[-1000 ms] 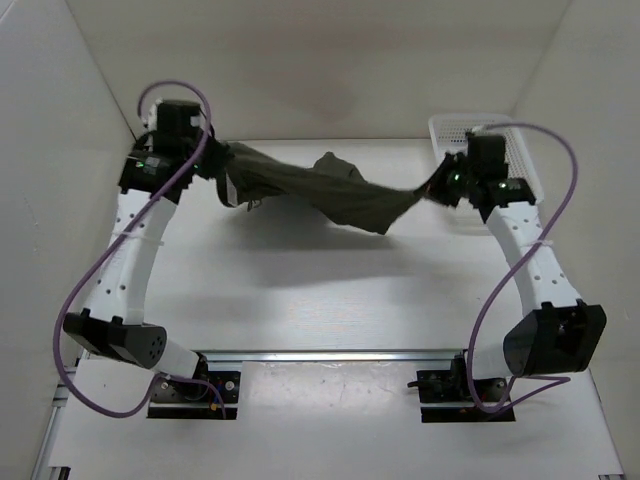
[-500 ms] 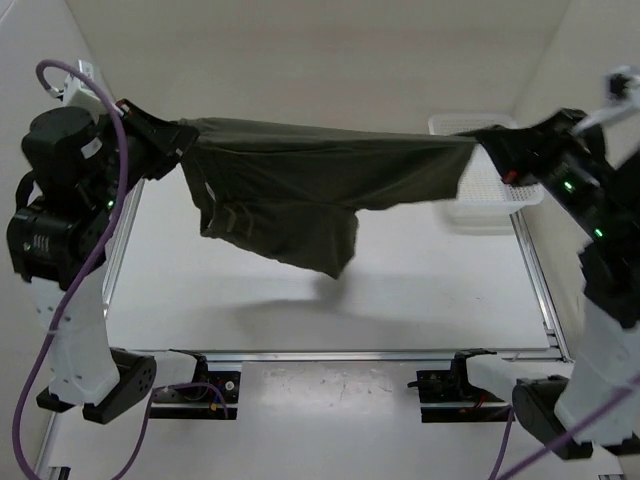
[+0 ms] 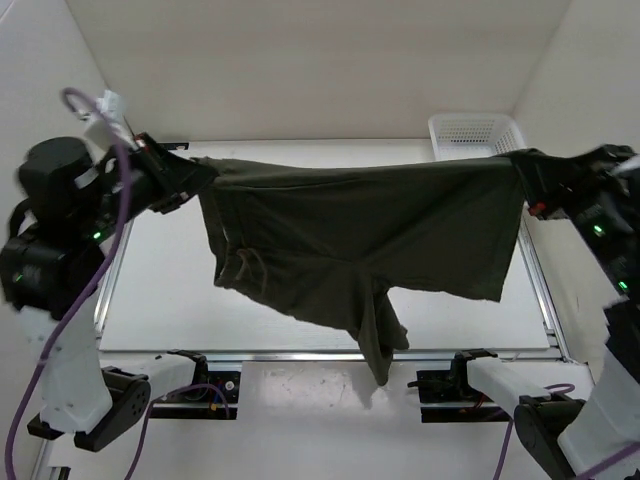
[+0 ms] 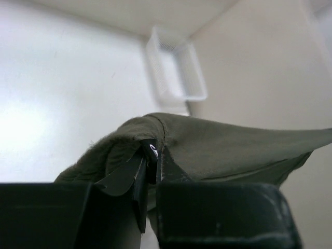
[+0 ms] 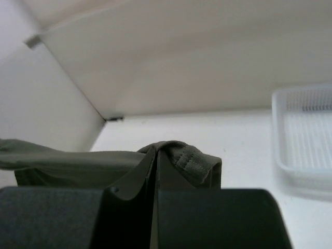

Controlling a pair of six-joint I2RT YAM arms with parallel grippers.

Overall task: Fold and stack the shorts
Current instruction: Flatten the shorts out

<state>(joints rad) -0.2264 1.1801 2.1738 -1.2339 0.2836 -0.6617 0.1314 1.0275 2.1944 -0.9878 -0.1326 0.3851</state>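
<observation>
My left gripper should next move its corner of the shorts (image 3: 370,230) outward and lower it onto the far part of the white table.
The dark olive-green shorts (image 3: 370,230) hang stretched in the air between both arms, high above the white table (image 3: 160,290). One leg droops down toward the near edge. My left gripper (image 3: 200,180) is shut on the left corner of the shorts (image 4: 218,150), with cloth bunched round its fingers (image 4: 176,174). At the right my other gripper (image 3: 520,172) is shut on the opposite corner, where the hem of a leg (image 5: 189,161) folds over its fingertips (image 5: 174,171).
A white mesh basket (image 3: 475,130) stands at the far right corner of the table, also seen as the basket (image 4: 174,70) from the left wrist and the basket (image 5: 306,140) from the right wrist. White walls close in the back and sides.
Both arms have risen and pulled apart, lifting the shorts from a narrow, bunched strip held between the grippers into a wide, taut spread. One leg now dangles down.
</observation>
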